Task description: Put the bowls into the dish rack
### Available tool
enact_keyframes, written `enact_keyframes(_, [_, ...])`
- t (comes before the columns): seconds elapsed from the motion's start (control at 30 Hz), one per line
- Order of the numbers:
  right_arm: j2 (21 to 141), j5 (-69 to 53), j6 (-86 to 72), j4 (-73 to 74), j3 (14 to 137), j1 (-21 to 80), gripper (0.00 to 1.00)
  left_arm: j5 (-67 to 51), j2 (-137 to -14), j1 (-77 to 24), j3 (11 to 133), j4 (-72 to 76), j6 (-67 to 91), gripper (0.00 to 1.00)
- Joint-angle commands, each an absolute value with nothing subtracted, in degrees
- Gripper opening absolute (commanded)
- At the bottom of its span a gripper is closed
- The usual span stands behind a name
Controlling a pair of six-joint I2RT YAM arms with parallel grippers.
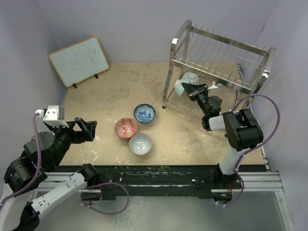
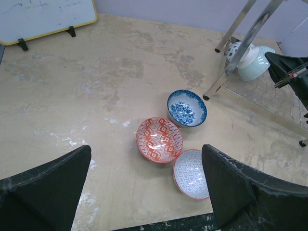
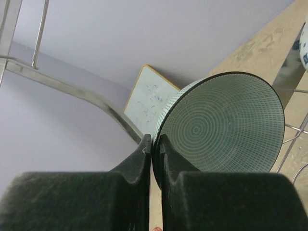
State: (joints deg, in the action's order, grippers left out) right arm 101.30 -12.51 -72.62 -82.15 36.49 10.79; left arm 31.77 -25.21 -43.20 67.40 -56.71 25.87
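Note:
The right gripper next lowers and turns, sets the mint bowl on the lower shelf's free wires below, beside the patterned bowl point(image 2: 235, 50), and releases its rim.
The silver wire dish rack point(image 1: 226, 42) stands at the back right. Under its upper tier, at the left end, my right gripper point(image 1: 191, 89) is shut on the rim of a pale mint green bowl point(image 3: 226, 125), held on edge. In the left wrist view that mint bowl point(image 2: 255, 65) sits beside a blue-and-white patterned bowl point(image 2: 235, 50) standing in the lower tier. Three bowls lie on the table: blue-and-white point(image 1: 144, 113), red-orange point(image 1: 126, 128) and pale grey-white point(image 1: 140, 144). My left gripper point(image 1: 91, 129) hovers open left of them, holding nothing.
A framed whiteboard point(image 1: 79, 60) leans at the back left. The rack's leg point(image 2: 219, 79) stands just right of the blue bowl. Purple walls close in the table on three sides, and a black rail runs along the near edge.

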Motion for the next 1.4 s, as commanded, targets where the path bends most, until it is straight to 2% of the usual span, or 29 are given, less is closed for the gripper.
enact_keyframes(0.0, [102.4, -10.0, -74.5, -93.7, 40.1, 9.8, 0.00, 31.2, -26.3, -43.4, 68.7, -55.6, 24.7, 0.99])
enact_keyframes(0.3, [111.7, -11.5, -80.0, -101.5, 41.4, 7.6, 0.00, 31.0, -26.1, -43.4, 68.6, -56.2, 25.0, 0.99])
enact_keyframes(0.83, [117.0, -6.6, -85.3, -107.7, 33.2, 5.2, 0.01, 30.7, -26.2, -43.4, 67.5, -55.6, 25.1, 0.99])
enact_keyframes(1.2, [112.5, -2.2, -84.0, -103.4, 28.4, 5.1, 0.08, 30.2, -25.5, -43.4, 66.2, -54.7, 25.5, 0.99])
enact_keyframes(1.37, [111.2, 0.0, -84.0, -103.2, 25.8, 5.1, 0.18, 30.2, -24.5, -43.4, 65.9, -54.8, 25.4, 0.99])
